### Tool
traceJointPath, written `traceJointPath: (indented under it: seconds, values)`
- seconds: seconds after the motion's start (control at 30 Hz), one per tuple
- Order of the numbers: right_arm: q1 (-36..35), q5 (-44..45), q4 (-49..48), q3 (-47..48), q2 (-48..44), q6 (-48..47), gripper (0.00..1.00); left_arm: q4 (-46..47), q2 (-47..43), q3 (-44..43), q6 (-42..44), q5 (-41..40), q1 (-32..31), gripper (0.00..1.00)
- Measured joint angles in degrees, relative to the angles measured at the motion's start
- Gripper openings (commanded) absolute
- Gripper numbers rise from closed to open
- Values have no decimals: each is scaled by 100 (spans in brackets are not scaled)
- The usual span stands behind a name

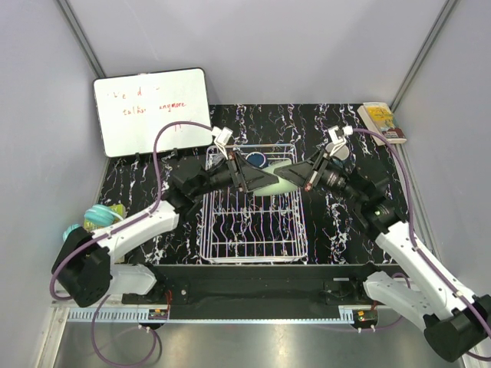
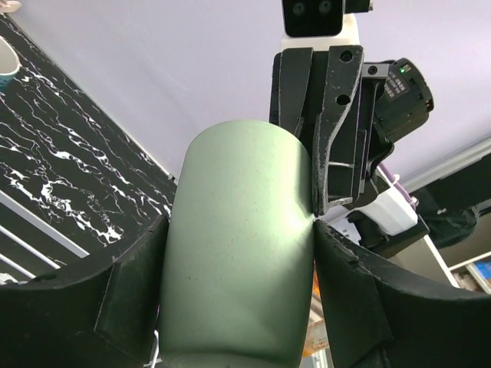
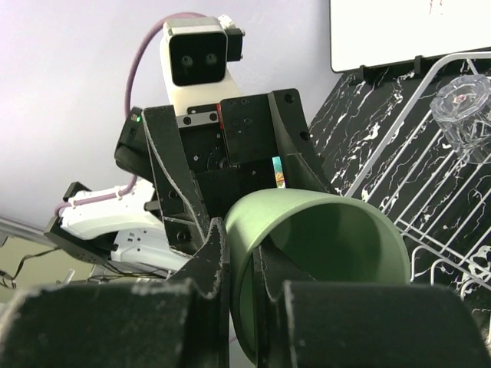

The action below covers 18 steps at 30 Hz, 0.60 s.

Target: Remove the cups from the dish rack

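Observation:
My right gripper will move down and toward the right in the top view, turn the tumbler (image 1: 272, 182) upright because it's sideways, and release it on the tabletop past the pale cup.
The pale green tumbler (image 1: 272, 182) hangs on its side above the far part of the white wire dish rack (image 1: 253, 259), held from both ends. My left gripper (image 1: 249, 178) is shut on its body, fingers on either side (image 2: 238, 291). My right gripper (image 1: 303, 178) is shut on its rim, one finger inside and one outside (image 3: 242, 261). A clear glass (image 3: 462, 123) lies in the rack. A dark blue cup (image 1: 256, 160) sits at the rack's far edge. The tumbler also fills the left wrist view (image 2: 238, 230) and the right wrist view (image 3: 330, 238).
A whiteboard (image 1: 153, 107) leans at the back left. Turquoise ribbed round things (image 1: 96, 217) lie at the left table edge. A yellow box (image 1: 381, 123) lies at the back right. A light blue cup with a white inside (image 1: 337, 153) sits right of the rack.

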State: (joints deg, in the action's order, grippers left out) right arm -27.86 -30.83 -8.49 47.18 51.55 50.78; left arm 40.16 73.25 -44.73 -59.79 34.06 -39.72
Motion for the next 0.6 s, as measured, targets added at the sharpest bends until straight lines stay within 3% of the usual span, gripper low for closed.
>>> traceJointPath:
  seconds: [0.07, 0.17, 0.6]
  values:
    - [-46, 52, 155, 4, -203, -85, 0, -385, -140, -138, 190, 4, -55, 85]
    - [-146, 216, 472, 83, -442, -313, 0, -973, -361, -284, 505, -131, -107, 97]
    - [-101, 2059, 2623, 710, -509, -1360, 0, -3263, -940, -291, 1045, -1541, 826, 99]
